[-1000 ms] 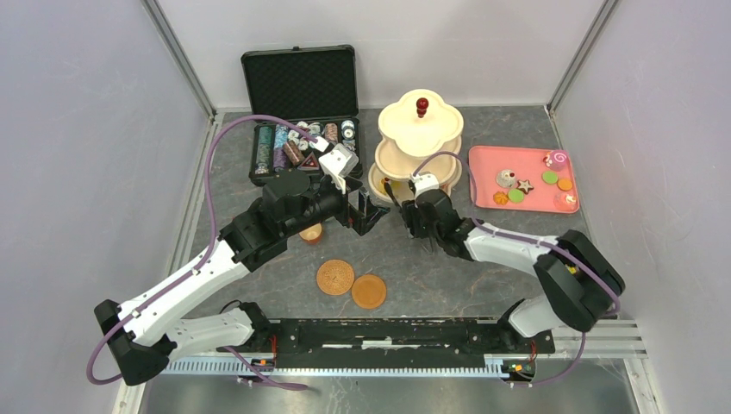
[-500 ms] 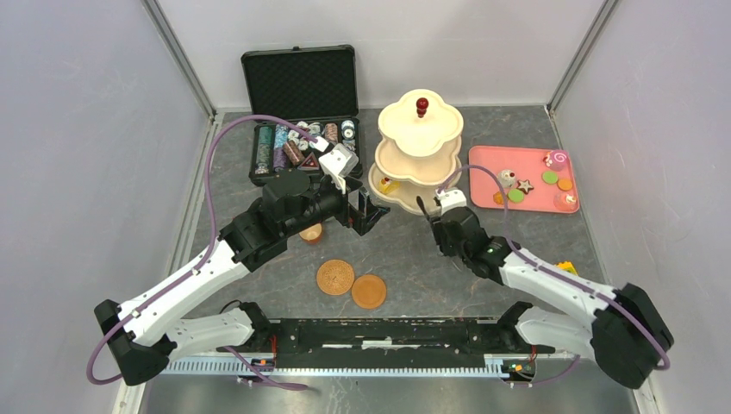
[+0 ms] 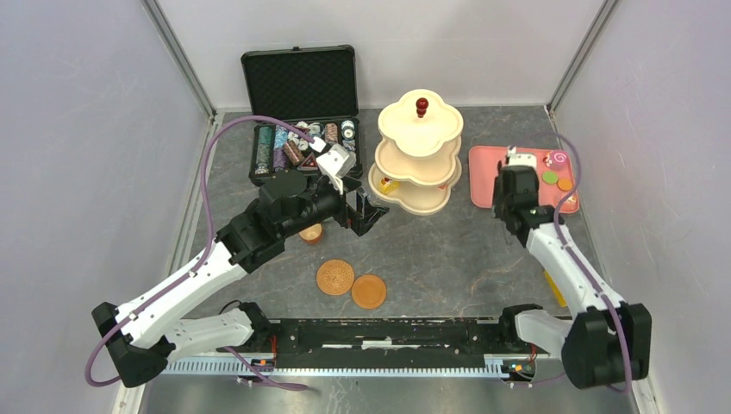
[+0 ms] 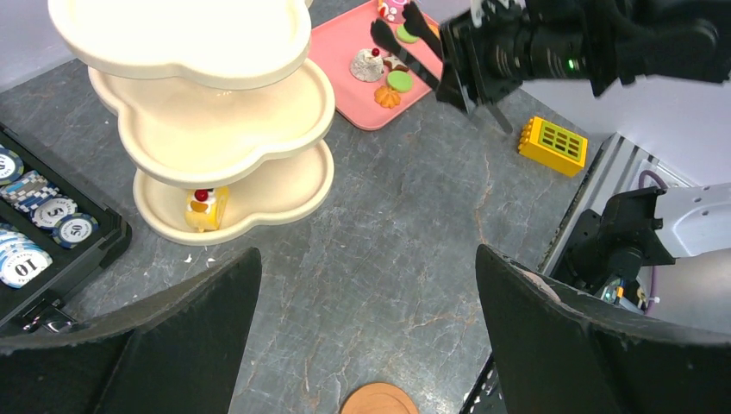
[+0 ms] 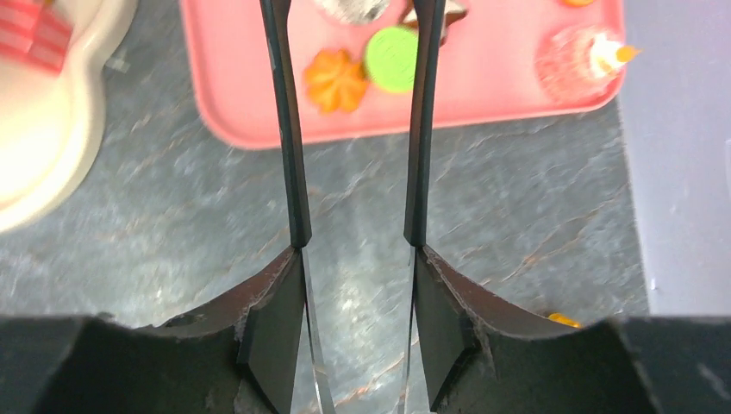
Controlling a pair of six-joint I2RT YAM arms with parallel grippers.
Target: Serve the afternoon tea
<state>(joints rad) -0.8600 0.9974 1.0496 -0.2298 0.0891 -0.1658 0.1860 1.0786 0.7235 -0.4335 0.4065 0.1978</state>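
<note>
The stand's middle shelf is bare, so the robot's right gripper will move outward to the white pastry, then up over that shelf's tray-side edge (image 3: 448,159) to release it.
The cream three-tier stand (image 3: 421,151) with a red knob (image 3: 421,106) stands at the back middle, and a yellow pastry (image 4: 207,207) lies on its bottom tier. Small pastries lie on the pink tray (image 3: 480,181) to its right. My right gripper (image 5: 358,254) is shut on black tongs (image 5: 289,129). The tong tips stand apart and empty over the tray's near edge, by an orange pastry (image 5: 334,76) and a green one (image 5: 390,57). My left gripper (image 4: 366,259) hangs open above the table left of the stand. A small brown cup (image 3: 310,233) and two brown saucers (image 3: 335,277) (image 3: 369,291) sit below it.
An open black case of poker chips (image 3: 302,147) lies at the back left, close to the stand. A yellow brick (image 4: 556,147) rests on the table near the right arm. Grey walls close in both sides.
My right arm has swung right with the tongs, from the front of the stand to the pink tray. The left arm has not moved.
</note>
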